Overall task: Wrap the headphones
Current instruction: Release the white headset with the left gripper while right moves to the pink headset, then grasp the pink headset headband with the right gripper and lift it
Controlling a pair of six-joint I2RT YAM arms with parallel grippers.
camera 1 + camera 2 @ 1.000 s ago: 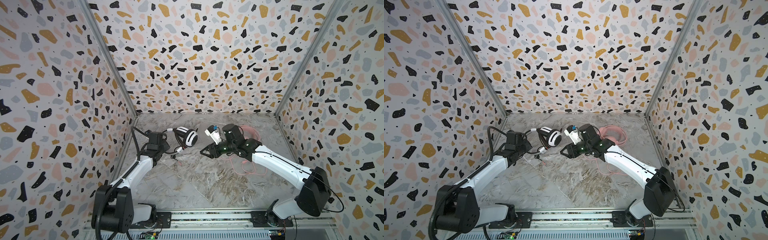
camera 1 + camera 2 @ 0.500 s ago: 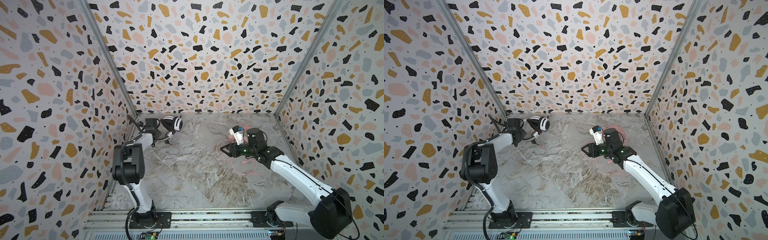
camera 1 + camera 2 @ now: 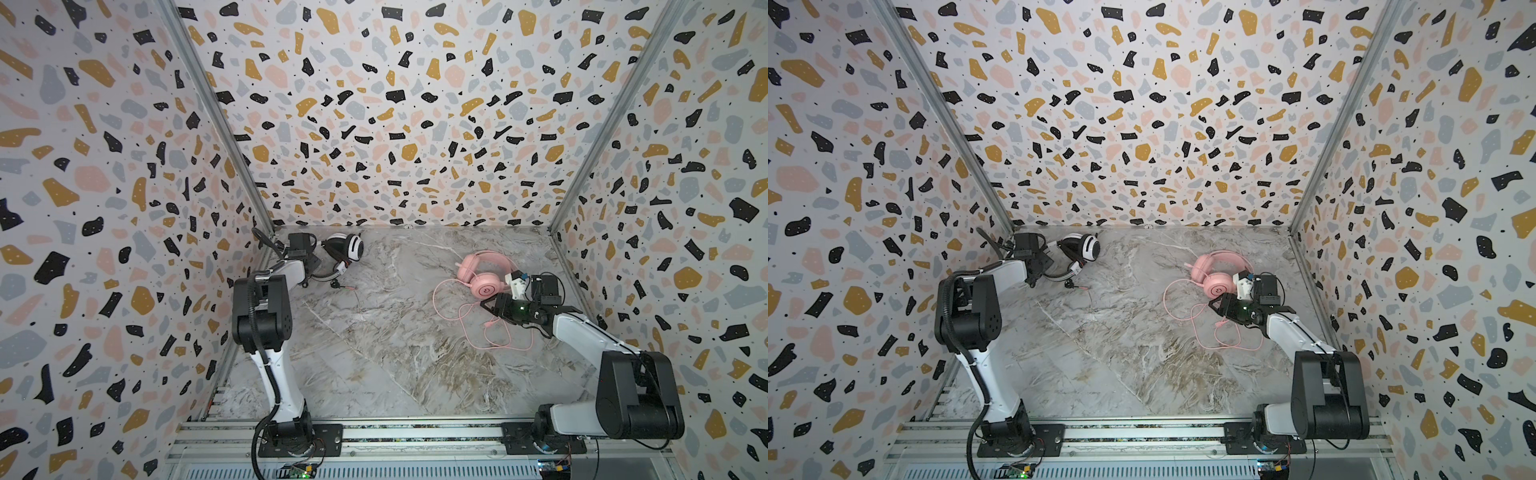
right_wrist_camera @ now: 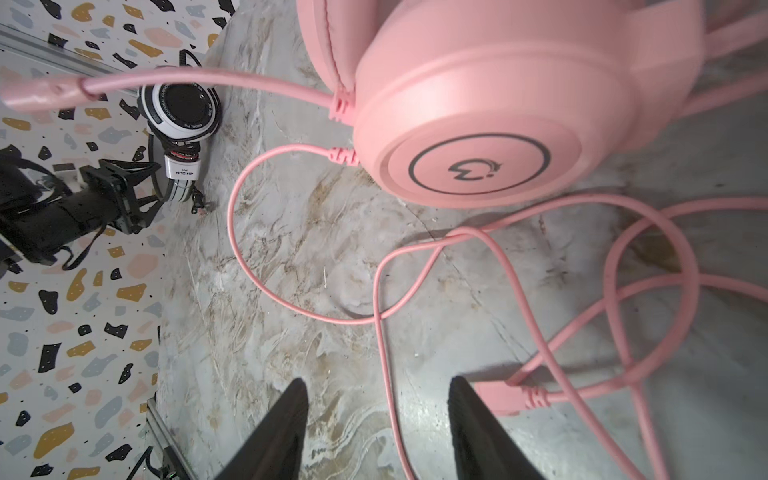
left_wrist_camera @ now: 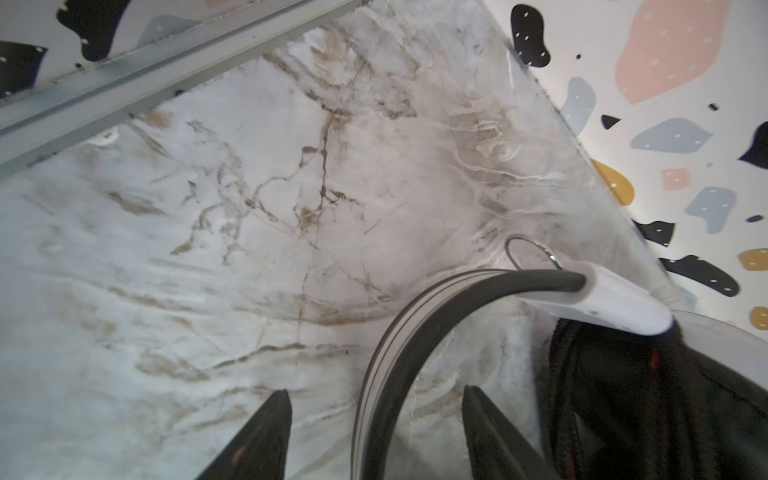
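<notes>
Next, my right gripper moves outward past the pink earcup between my fingers and the pink headphones' headband, tilting down, and closes on the headband (image 3: 505, 260).
The white-and-black headphones (image 3: 349, 248) (image 3: 1087, 248) lie in the far left corner, their black cable bundled at the earcup (image 4: 178, 109). My left gripper (image 5: 376, 395) (image 3: 314, 264) is open; the headband (image 5: 399, 332) runs loose between its fingers. The pink headphones (image 3: 484, 275) (image 3: 1219, 275) (image 4: 478, 104) lie at the right, with their pink cable (image 3: 498, 334) (image 4: 376, 291) spread in loose loops on the table. My right gripper (image 4: 378, 384) (image 3: 488, 305) is open just in front of the pink earcup. One cable strand runs between its fingers, and the pink plug (image 4: 505, 397) lies beside one finger.
Terrazzo-patterned walls close the marble table (image 3: 395, 353) on three sides, with metal posts in the far corners. The left wall and its rail (image 5: 124, 83) stand close to my left gripper. A metal rail (image 3: 415, 432) with both arm bases runs along the front.
My left arm carried the white-and-black headphones from the middle to the far left corner and opened its jaws. My right arm swung right, over to the pink headphones.
</notes>
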